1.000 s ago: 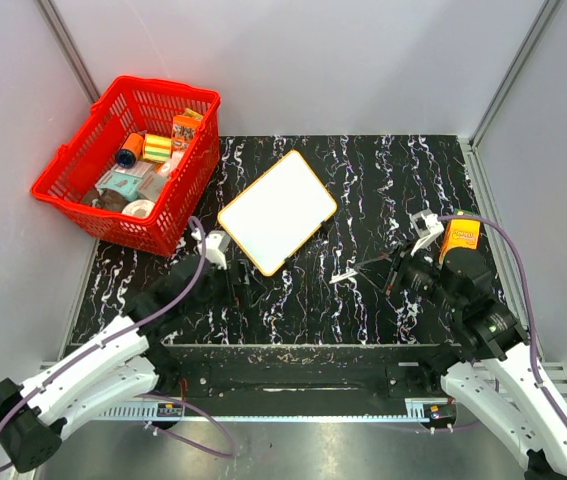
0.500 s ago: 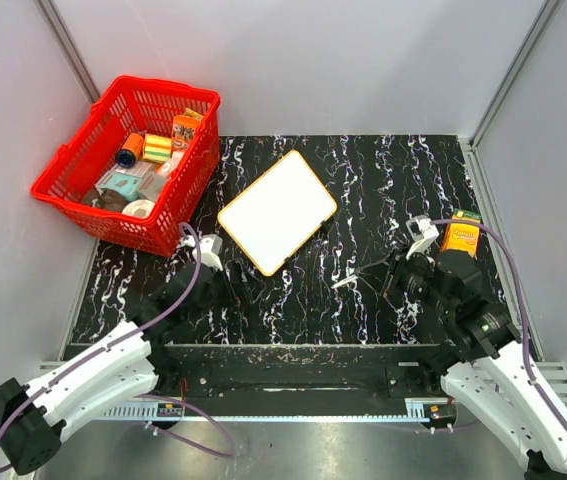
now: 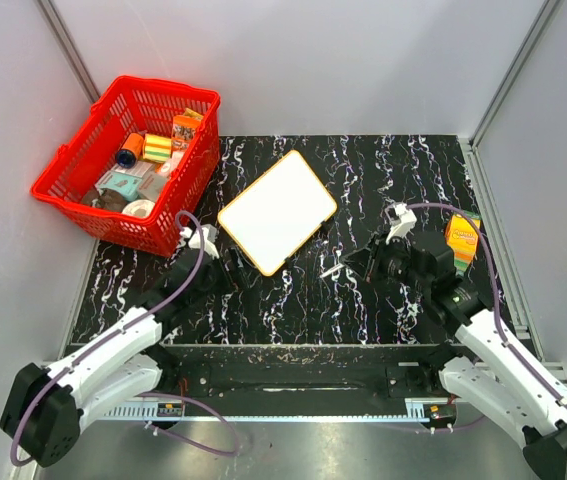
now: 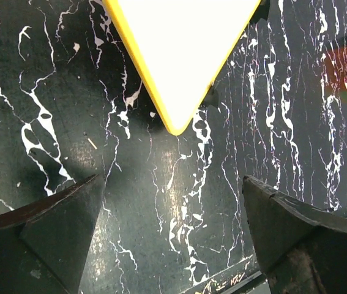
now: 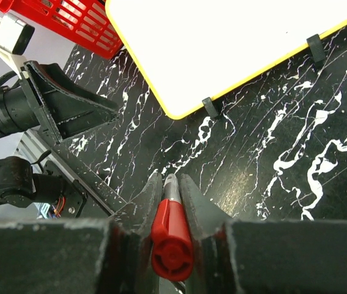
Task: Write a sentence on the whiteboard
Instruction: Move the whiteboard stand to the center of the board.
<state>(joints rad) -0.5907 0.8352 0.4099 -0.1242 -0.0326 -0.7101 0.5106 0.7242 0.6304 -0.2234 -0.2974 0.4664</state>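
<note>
The whiteboard's near corner (image 3: 263,268) (image 4: 170,119) is below my left gripper and to its right in the top view. My left gripper should move down toward it next and turn its fingers to pinch the whiteboard's thin rim.
The whiteboard (image 3: 277,211) lies tilted at the middle of the black marbled table, white with a yellow rim. The sentence is out of view; the board's face (image 5: 222,43) shows plain white. My right gripper (image 3: 358,265) hovers right of the board's near corner, shut on a marker (image 5: 172,236) with a red end, whose tip (image 3: 331,272) points left. In the right wrist view the gripper (image 5: 170,176) clamps the marker's grey barrel. My left gripper (image 3: 225,275) stands open just left of the board's near corner (image 4: 179,125) in the top view, and higher than it; nothing lies between its jaws (image 4: 172,184).
A red basket (image 3: 63,160) holding several small packages stands at the back left, beside the board. An orange box (image 3: 461,243) lies near the table's right edge. Black clips (image 5: 208,107) sit on the board's rim. Grey walls close in both sides.
My right arm has swung left, toward the whiteboard, carrying the marker. The left gripper has crept left and down, still open.
</note>
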